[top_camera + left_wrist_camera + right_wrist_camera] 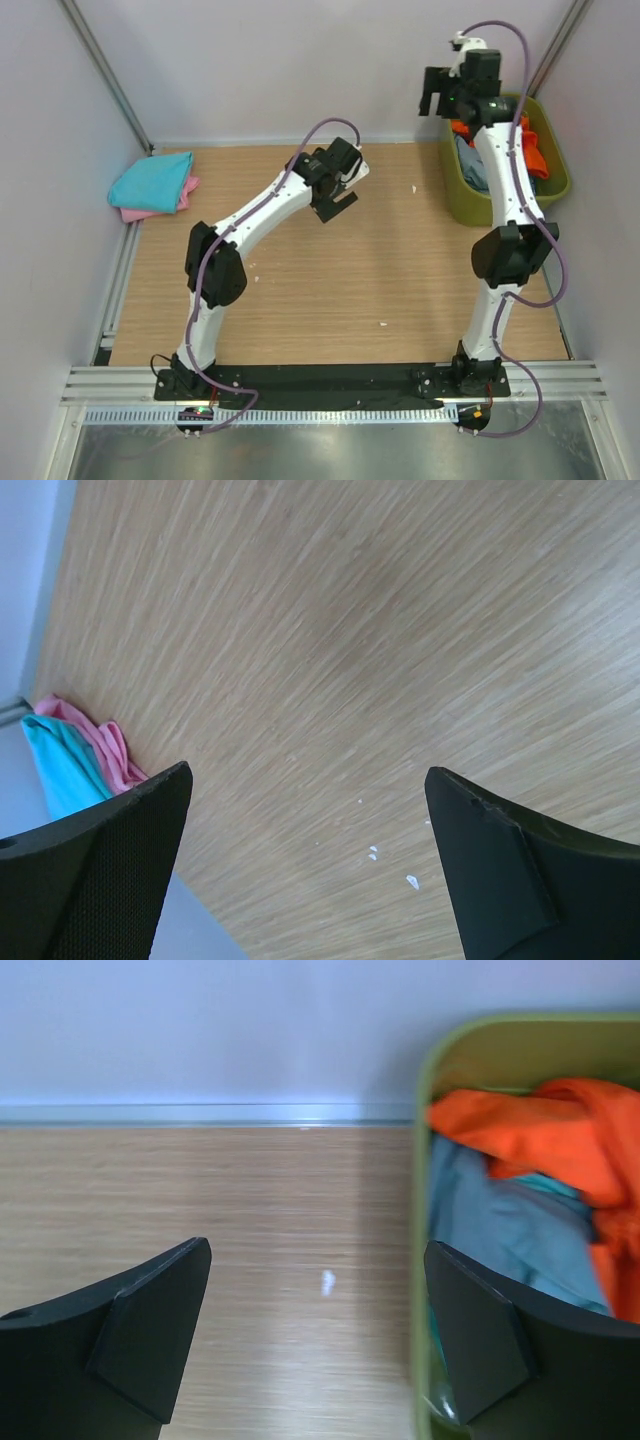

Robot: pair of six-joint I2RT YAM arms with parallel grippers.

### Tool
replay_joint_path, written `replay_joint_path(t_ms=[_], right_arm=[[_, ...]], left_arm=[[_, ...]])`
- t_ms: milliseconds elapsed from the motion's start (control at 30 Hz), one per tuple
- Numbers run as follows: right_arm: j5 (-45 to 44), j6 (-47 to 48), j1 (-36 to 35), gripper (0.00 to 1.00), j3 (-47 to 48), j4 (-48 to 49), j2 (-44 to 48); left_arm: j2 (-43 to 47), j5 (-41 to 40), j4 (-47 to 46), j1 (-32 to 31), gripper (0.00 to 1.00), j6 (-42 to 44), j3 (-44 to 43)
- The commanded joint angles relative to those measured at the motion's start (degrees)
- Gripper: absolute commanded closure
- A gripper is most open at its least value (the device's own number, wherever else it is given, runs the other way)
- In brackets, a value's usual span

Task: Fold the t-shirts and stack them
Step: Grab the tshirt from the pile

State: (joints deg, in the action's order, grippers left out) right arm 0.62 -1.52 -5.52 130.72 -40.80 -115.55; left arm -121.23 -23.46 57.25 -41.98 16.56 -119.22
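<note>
I should move my right gripper past the tub's rim over the tub [458, 205] next, and then lower it to the grey-blue t-shirt [500, 1222].
A folded turquoise t-shirt [150, 183] lies on a pink one [188, 190] at the table's far left, by the wall. The left wrist view shows the same turquoise [58, 765] and pink [112, 755] cloth. An orange t-shirt [536, 150] and a grey-blue one [472, 168] sit crumpled in the olive-green tub [458, 205]; the right wrist view also shows the orange t-shirt [545, 1125] and the grey-blue t-shirt [500, 1222]. My left gripper [338, 205] [308, 772] hangs open over bare wood, holding nothing. My right gripper [437, 105] [318, 1248] is open and raised, straddling the tub's left rim [424, 1140].
Walls close the table in on the left, back and right. A metal rail [118, 285] runs along the left edge. Small white flecks [373, 854] dot the wood. Both arm bases sit on a black plate [330, 380] at the near edge.
</note>
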Motion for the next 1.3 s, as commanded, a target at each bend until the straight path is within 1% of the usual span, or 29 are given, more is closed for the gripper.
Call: replay_joint_path(t_ms=[0, 33, 100, 133, 200, 333, 367, 433, 467, 533, 633, 800, 867, 1000, 1100, 1200, 1233, 1267], right_arm=[[0.0, 1.3, 4.6, 0.06, -0.1, -1.0, 1.0], [-0.4, 0.9, 4.9, 0.06, -1.6, -0.1, 1.4], [-0.4, -1.1, 9.8, 0.05, -4.7, 0.2, 1.7], [-0.1, -1.4, 10.9, 0.05, -5.7, 0.2, 1.7], [0.3, -1.2, 13.8, 0.07, -7.6, -0.1, 1.1], [2.0, 0.0, 17.5, 0.11, -9.0, -1.2, -1.0], [2.6, -0.2, 18.3, 0.12, -9.4, -1.0, -1.3], [4.3, -0.8, 20.3, 0.15, -9.8, -1.2, -2.7], [4.7, -0.9, 20.7, 0.17, -9.4, -1.1, -3.3], [6.1, -0.9, 21.4, 0.19, -9.0, -1.7, -5.1], [9.6, -0.5, 21.5, 0.19, -9.0, -3.1, -6.4], [15.8, -1.2, 21.3, 0.20, -14.5, -5.1, -6.1], [16.7, -1.3, 21.1, 0.20, -17.5, -5.3, -5.4], [17.0, -0.4, 20.9, 0.22, -19.6, -5.7, -6.0], [17.0, -0.2, 20.9, 0.30, -19.4, -5.3, -6.7], [16.5, 0.0, 20.9, 0.61, -18.0, -4.7, -6.5], [16.4, 0.0, 20.9, 0.76, -17.6, -4.7, -6.3], [16.5, -0.1, 20.9, 0.80, -16.4, -4.7, -6.0]], left_arm=[[4.5, 3.8, 0.8, 4.8, 0.00, -3.7, -2.4], [4.6, 7.3, 1.2, 7.3, 0.00, -5.2, -3.5], [4.5, 12.2, 3.1, 10.1, 0.00, -8.4, -5.4], [4.5, 18.0, 4.0, 13.3, 0.00, -9.7, -7.4], [3.7, 20.8, 4.4, 15.8, 0.00, -11.9, -9.0], [2.8, 21.3, 4.1, 18.9, 0.01, -13.6, -11.3], [2.6, 23.0, 4.2, 19.1, 0.00, -13.6, -11.7], [2.3, 23.3, 4.2, 19.4, 0.03, -13.7, -12.1], [2.4, 24.9, 4.0, 19.4, 0.06, -13.7, -11.9], [2.5, 25.7, 3.8, 19.5, 0.07, -13.7, -11.5], [2.5, 26.2, 3.5, 19.6, 0.06, -14.2, -10.7], [1.9, 25.1, 3.4, 20.4, 0.05, -14.4, -10.3], [1.4, 24.6, 3.4, 20.5, 0.05, -14.4, -10.6], [0.4, 24.0, 3.1, 20.6, 0.05, -14.5, -11.6], [0.1, 24.0, 3.2, 20.5, 0.05, -14.5, -12.4], [0.2, 24.0, 3.1, 20.6, 0.05, -14.4, -12.7], [0.2, 24.0, 3.0, 20.5, 0.05, -14.2, -12.8], [0.2, 22.2, 3.0, 20.6, 0.05, -14.1, -13.1]])
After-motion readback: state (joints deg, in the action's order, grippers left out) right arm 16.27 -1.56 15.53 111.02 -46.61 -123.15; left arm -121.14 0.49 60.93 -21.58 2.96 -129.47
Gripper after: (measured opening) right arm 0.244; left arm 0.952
